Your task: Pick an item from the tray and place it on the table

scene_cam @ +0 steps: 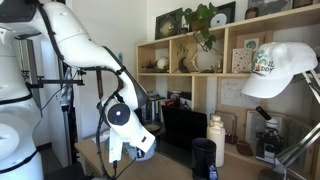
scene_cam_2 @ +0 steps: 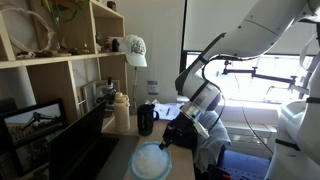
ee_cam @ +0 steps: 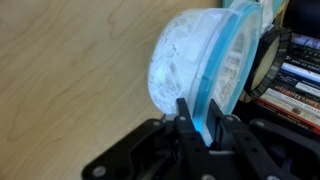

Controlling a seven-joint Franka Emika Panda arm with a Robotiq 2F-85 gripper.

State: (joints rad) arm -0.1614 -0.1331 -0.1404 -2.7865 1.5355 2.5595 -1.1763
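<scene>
My gripper lowers the pale blue bowl point(ee_cam: 180, 60) onto the light wooden table next and releases the blue rim. That tabletop lies below my gripper.
My gripper point(ee_cam: 200, 120) is shut on the blue rim of the pale blue bowl point(ee_cam: 180, 60), with one finger on each side of its edge. In both exterior views the gripper point(scene_cam_2: 172, 138) point(scene_cam: 140, 150) is low over the light wooden table point(ee_cam: 70, 70), at the edge of the round pale blue shape point(scene_cam_2: 150, 162). I cannot tell the flat teal-blue tray apart from the bowl here. I cannot tell whether the bowl rests on something or hangs just above it.
A black cup point(scene_cam_2: 146, 119) point(scene_cam: 203, 158) and a white bottle point(scene_cam_2: 122, 110) point(scene_cam: 216, 135) stand near the gripper. Wooden shelving point(scene_cam: 200, 60) holds a plant and pictures, and a white cap point(scene_cam: 280, 70) hangs on a lamp in front of it. Books point(ee_cam: 295, 85) lie beyond the bowl. A dark laptop point(scene_cam_2: 70, 150) stands by the shelving.
</scene>
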